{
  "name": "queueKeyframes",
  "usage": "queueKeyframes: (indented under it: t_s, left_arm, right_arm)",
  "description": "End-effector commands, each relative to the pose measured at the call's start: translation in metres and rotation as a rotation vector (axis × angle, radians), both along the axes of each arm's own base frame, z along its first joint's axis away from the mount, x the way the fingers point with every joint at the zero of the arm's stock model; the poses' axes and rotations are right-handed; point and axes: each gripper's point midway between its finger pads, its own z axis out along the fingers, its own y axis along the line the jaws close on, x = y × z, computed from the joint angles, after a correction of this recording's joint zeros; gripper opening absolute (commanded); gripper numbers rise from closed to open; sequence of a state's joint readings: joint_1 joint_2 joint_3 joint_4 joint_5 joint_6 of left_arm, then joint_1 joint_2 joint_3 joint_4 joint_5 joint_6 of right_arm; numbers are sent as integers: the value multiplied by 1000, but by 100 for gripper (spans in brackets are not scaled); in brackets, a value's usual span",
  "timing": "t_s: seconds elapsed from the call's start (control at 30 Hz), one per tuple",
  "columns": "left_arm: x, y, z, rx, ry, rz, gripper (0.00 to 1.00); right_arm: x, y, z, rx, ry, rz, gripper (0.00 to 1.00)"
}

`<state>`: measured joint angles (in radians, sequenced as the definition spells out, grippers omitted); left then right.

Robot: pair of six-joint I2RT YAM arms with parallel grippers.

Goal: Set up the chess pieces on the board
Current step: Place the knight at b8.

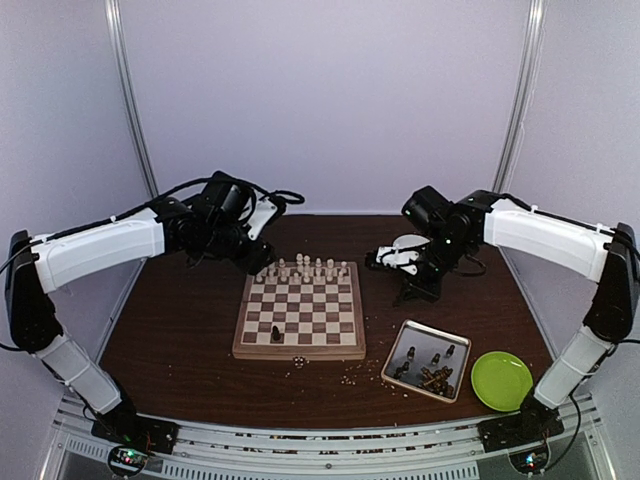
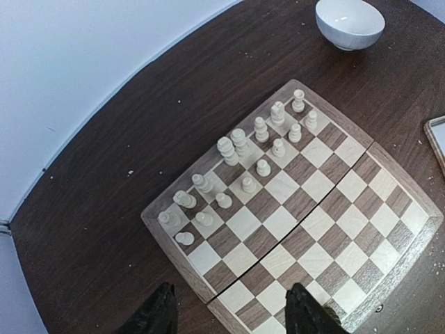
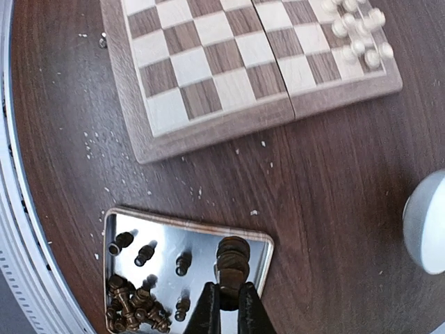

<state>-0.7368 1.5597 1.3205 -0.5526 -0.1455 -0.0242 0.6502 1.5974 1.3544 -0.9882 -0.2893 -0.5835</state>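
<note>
The board's front row is nearly empty, so my right gripper next swings from the tray [image 3: 188, 224] and down to release on that row's dark square nearest the tray [image 3: 158, 75].
The board [image 1: 300, 352] lies mid-table, with cream chess pieces [image 1: 305, 268] standing on its two far rows and one dark piece [image 1: 276, 333] near its front left. My left gripper [image 1: 262, 255] hovers over the board's far left corner. In the left wrist view it [image 2: 233, 316] is open and empty above the board [image 2: 174, 240], with the cream pieces [image 2: 240, 149] ahead of it. My right gripper [image 3: 229, 289] is shut on a dark chess piece [image 3: 233, 257], held above the metal tray [image 3: 188, 224]. Several dark pieces [image 3: 132, 306] lie in that tray.
The tray [image 1: 412, 328] sits right of the board, with a green plate [image 1: 501, 380] beside it. A white bowl [image 2: 350, 21] stands past the board's far right corner, under the right arm. Pale crumbs [image 1: 350, 378] are scattered along the board's front.
</note>
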Motion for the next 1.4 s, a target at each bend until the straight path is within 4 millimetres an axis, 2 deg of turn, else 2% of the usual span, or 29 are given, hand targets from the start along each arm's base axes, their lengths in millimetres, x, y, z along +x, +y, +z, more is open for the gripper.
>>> queueKeyframes:
  t_s: [0.0, 0.27, 0.53, 0.83, 1.37]
  left_arm:
    - [5, 11, 40, -33, -102, 51, 55]
    - [11, 44, 73, -83, -191, 172, 55]
    - [6, 61, 96, -106, -260, 212, 55]
    - [2, 68, 104, -111, -286, 222, 55]
    - [1, 65, 102, -117, -278, 206, 55]
  right_arm:
    - [-12, 29, 3, -47, 26, 115, 0]
    - [-18, 99, -10, -70, 74, 222, 0]
    - [-22, 132, -32, -123, 101, 276, 0]
    - [-22, 137, -56, -186, 122, 286, 0]
    - [-13, 140, -73, -209, 105, 263, 0]
